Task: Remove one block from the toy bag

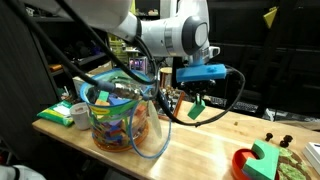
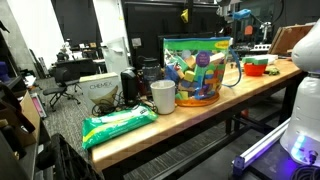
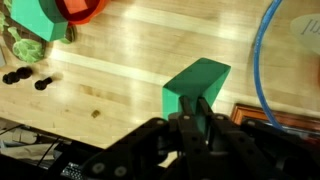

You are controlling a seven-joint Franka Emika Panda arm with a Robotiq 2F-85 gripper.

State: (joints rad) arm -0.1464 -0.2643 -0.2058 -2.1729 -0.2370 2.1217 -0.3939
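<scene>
The bare wood short (image 1: 204, 143) of the green puzzle piece is empty. My gripper should move down and toward that piece next and let go of the wedge block (image 1: 197, 109) there.
The toy bag (image 1: 122, 118) is a clear tub with a blue rim, full of colourful blocks, and stands on the wooden table; it also shows in an exterior view (image 2: 195, 70). My gripper (image 1: 197, 98) hangs above the table just beside the bag, over bare wood. It is shut on the small green wedge block (image 1: 197, 109). In the wrist view the block (image 3: 198, 80) sticks out between my fingertips (image 3: 195, 112), above the table top. The bag's blue strap (image 3: 266, 60) curves along the edge of the wrist view.
A green-and-white packet (image 1: 62, 113) lies at the table end beyond the bag, also in an exterior view (image 2: 118, 125). A white cup (image 2: 163, 96) stands by the bag. A large green toy block on a red bowl (image 1: 262, 160) sits near the other end (image 3: 40, 15). Small black pieces (image 3: 15, 76) lie nearby.
</scene>
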